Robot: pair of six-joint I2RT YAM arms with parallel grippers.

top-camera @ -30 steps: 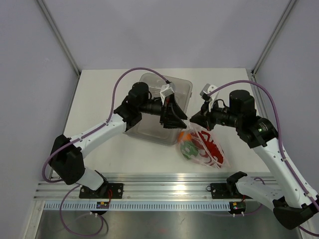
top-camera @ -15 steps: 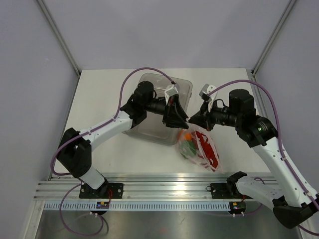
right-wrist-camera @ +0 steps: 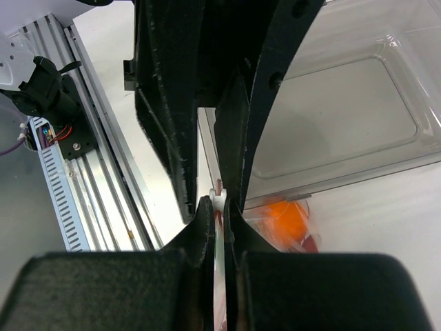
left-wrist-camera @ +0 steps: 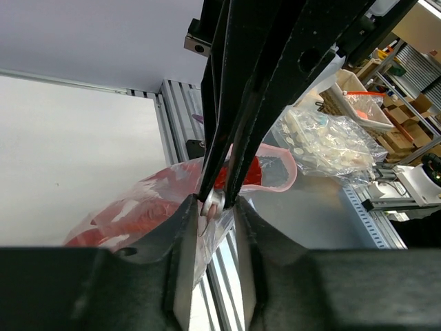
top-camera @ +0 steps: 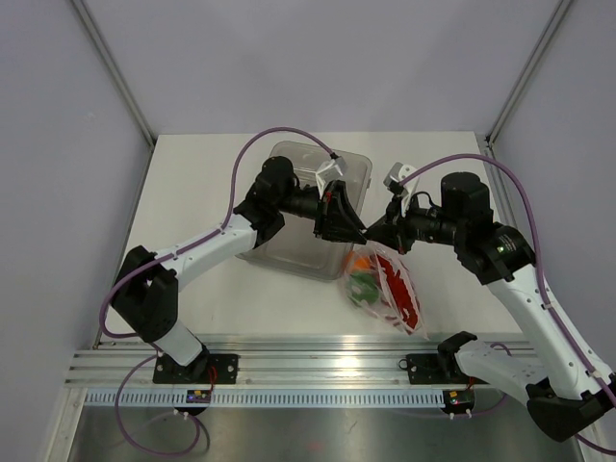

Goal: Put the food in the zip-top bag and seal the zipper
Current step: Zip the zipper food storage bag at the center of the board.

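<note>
The bag's opening still stands wide, so my right gripper should pull the white piece along the pink zipper to the right in the top view and then let go of it.
The zip-top bag [top-camera: 387, 289] hangs from my right gripper [top-camera: 372, 237], clear with red markings. Inside it show the red lobster [top-camera: 402, 286], the green pepper [top-camera: 362, 286] and the orange fruit [top-camera: 360, 261]. My right gripper [right-wrist-camera: 218, 205] is shut on the zipper [right-wrist-camera: 218, 196] at a small white piece with a pink strip. My left gripper [top-camera: 359, 234] meets it tip to tip. In the left wrist view my left gripper [left-wrist-camera: 213, 207] has its jaws narrowly apart on either side of that white piece [left-wrist-camera: 212, 201], with bag film between them. The pink zipper [left-wrist-camera: 279, 181] curves off behind.
A rigid clear tray [top-camera: 289, 166] lies behind and under my left arm, and it also fills the right wrist view's upper right [right-wrist-camera: 358, 103]. The aluminium rail [top-camera: 308, 352] runs along the table's near edge, just below the hanging bag.
My left gripper has moved right until its tips meet the right gripper's, and its jaws have narrowed. The bag has been drawn in and hangs narrower.
</note>
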